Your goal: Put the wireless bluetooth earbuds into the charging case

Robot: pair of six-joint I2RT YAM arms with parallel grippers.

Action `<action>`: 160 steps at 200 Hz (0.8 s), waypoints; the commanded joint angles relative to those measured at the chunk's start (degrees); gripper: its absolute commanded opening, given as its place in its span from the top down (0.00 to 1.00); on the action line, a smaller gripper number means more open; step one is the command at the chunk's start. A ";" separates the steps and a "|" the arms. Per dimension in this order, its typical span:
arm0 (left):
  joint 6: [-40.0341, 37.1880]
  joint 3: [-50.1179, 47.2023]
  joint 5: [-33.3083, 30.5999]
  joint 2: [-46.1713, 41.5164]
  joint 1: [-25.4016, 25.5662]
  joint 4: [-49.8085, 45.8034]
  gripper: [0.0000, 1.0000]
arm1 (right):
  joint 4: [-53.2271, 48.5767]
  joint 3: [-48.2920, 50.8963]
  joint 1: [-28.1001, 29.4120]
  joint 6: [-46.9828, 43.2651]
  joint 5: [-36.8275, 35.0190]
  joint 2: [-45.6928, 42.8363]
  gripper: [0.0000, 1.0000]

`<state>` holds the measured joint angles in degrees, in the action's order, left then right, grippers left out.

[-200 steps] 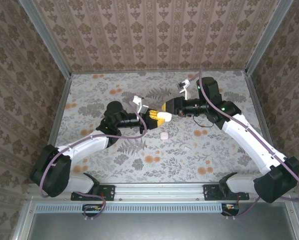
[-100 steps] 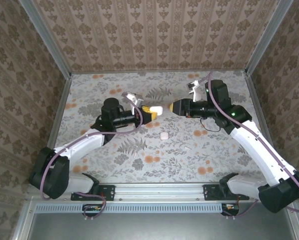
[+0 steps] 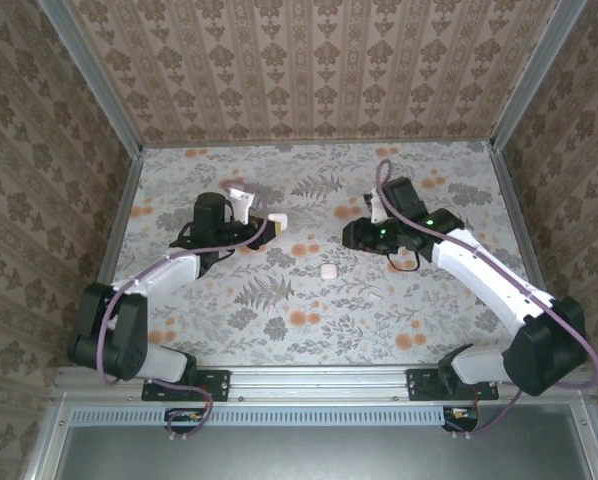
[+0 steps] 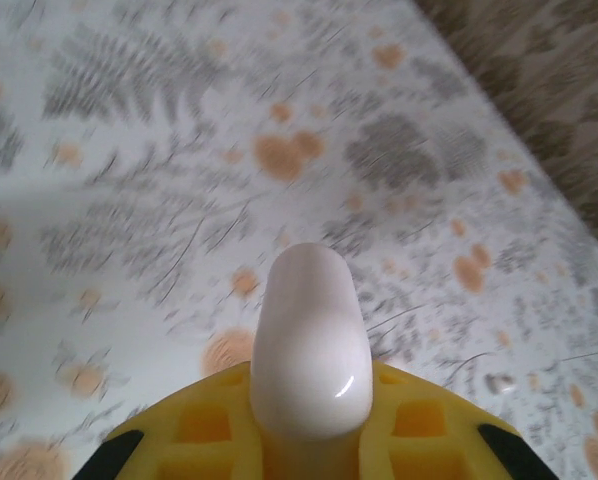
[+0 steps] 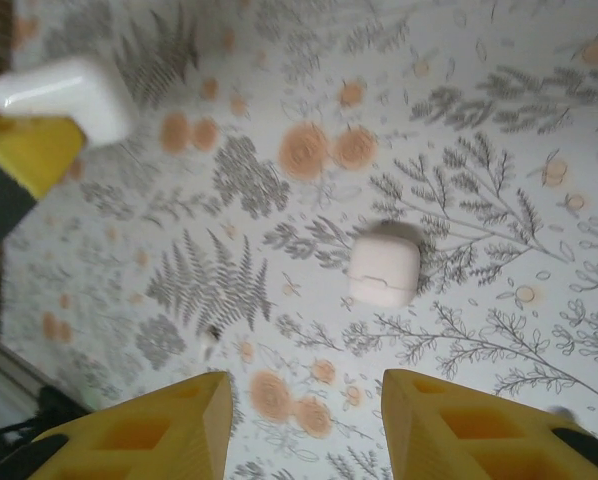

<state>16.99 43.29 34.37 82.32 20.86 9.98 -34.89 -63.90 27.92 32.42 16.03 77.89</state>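
The tabletop (image 3: 266, 248) below is bare beside the orange flowers, so my left gripper should next tilt its fingers down, lower the raised case onto that clear spot and let go of it.
My left gripper (image 3: 265, 229) is shut on a white rounded charging case (image 3: 277, 220) and holds it above the table's left-centre. In the left wrist view that case (image 4: 307, 340) sticks out from between the yellow fingers (image 4: 419, 435). My right gripper (image 3: 350, 235) hovers right of centre, open and with nothing between its fingers (image 5: 479, 430). From the right wrist the held case (image 5: 64, 92) appears at the upper left. A second white case (image 3: 328, 271) lies shut on the table, also seen ahead of the right jaws (image 5: 384, 265). One tiny white earbud (image 3: 376, 295) lies to its right.
The floral table (image 3: 279, 330) is fenced by patterned walls at the back and both sides. A metal rail (image 3: 319, 380) runs along the near edge by the arm bases. A black cable (image 3: 409, 262) loops under the right wrist.
A second ago both grippers met at the centre around the case. They have drawn apart: the left moved left with the case, the right let go, opened and pulled back right.
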 commanded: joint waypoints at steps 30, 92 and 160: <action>-0.42 4.08 -2.23 8.93 -0.43 -8.12 0.98 | -0.38 0.66 7.50 1.03 -6.69 9.17 0.54; -4.65 9.08 -4.97 15.61 -0.65 -17.43 0.90 | -1.32 -0.64 10.19 2.75 -8.74 16.99 0.52; -8.61 12.04 -9.03 15.06 -2.57 -23.07 0.76 | -3.44 -2.74 12.15 4.48 -11.48 22.61 0.46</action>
<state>11.53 53.39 27.51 98.30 19.49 -9.37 -35.46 -64.55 39.24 35.48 7.42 98.26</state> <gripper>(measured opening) 0.217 0.524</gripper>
